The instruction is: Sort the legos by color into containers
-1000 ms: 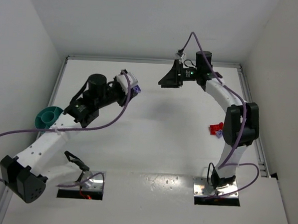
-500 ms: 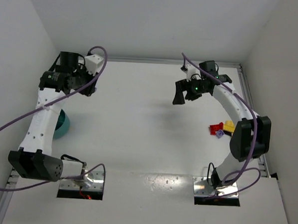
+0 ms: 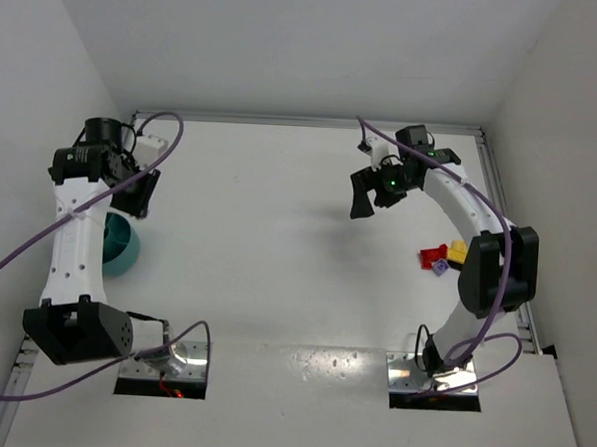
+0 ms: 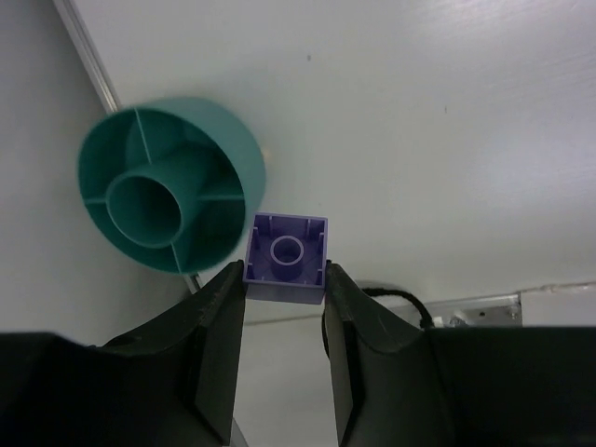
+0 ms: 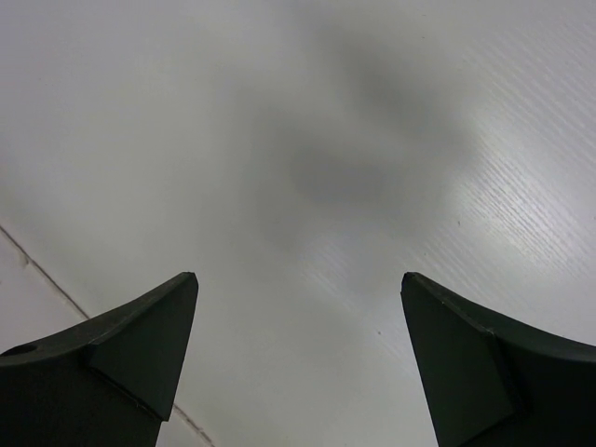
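Observation:
My left gripper is above the bowl's empty near section (image 3: 114, 251) (image 4: 212, 225), which is also to its left in the top view. It will next lower the pale purple lego back over that section and let go of it.
My left gripper (image 4: 284, 279) is shut on a pale purple lego (image 4: 286, 257), held in the air just right of the teal divided bowl (image 4: 168, 196). In the top view the left gripper (image 3: 135, 193) hangs just behind and right of the bowl (image 3: 120, 246) at the table's left edge. My right gripper (image 3: 363, 197) is open and empty, over the table a little right of its middle; its wrist view shows only bare table between the fingers (image 5: 140, 354). A red lego (image 3: 433, 257), a yellow lego (image 3: 458, 252) and a purple lego (image 3: 440, 268) lie together by the right arm.
White walls close in the table on the left, back and right. Metal rails run along the left (image 3: 14, 389) and right (image 3: 520, 305) edges. Two silver base plates (image 3: 176, 362) sit at the near edge. Purple cables loop off both arms.
My left arm has swung from the table's middle back to the left edge with the purple lego, now beside the bowl. My right gripper has moved sideways and lower, and turned downward.

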Motion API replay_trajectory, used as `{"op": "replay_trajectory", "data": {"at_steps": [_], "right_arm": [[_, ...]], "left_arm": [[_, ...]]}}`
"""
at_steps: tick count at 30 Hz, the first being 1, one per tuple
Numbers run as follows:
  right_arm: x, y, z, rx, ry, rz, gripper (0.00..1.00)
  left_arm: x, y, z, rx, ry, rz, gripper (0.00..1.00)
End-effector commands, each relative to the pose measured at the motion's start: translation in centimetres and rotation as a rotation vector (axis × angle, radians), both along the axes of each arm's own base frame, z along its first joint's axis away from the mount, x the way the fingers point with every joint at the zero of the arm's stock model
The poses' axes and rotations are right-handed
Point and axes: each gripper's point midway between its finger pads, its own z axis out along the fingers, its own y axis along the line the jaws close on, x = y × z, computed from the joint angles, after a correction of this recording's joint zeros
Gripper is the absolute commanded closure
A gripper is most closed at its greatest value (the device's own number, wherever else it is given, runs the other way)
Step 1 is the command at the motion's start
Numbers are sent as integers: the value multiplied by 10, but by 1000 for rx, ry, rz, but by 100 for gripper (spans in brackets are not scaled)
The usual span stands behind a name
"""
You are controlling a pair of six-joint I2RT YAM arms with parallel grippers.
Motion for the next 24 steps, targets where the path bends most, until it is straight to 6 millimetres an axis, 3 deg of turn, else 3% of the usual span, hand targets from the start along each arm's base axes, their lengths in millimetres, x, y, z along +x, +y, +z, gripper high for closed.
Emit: {"op": "replay_trajectory", "data": {"at_steps": [1,8,10,15,24], "right_arm": [[11,-2,5,-29,-25,32,9],[11,-1,-9,-67,17,83,9],[17,2,-5,-72,-3,88,9],[15,-2,-20,-108,50,101,9],[25,-8,-23,-154,50,103,9]], "left_arm": [[-38,10,-13,17,56,119,75],[-78,26,-40,44,125,215,75],[-84,32,-42,53,130,246,75],[-83,37,-51,5,153,347,75],[-81,61,-60,26,134,485,73]]}}
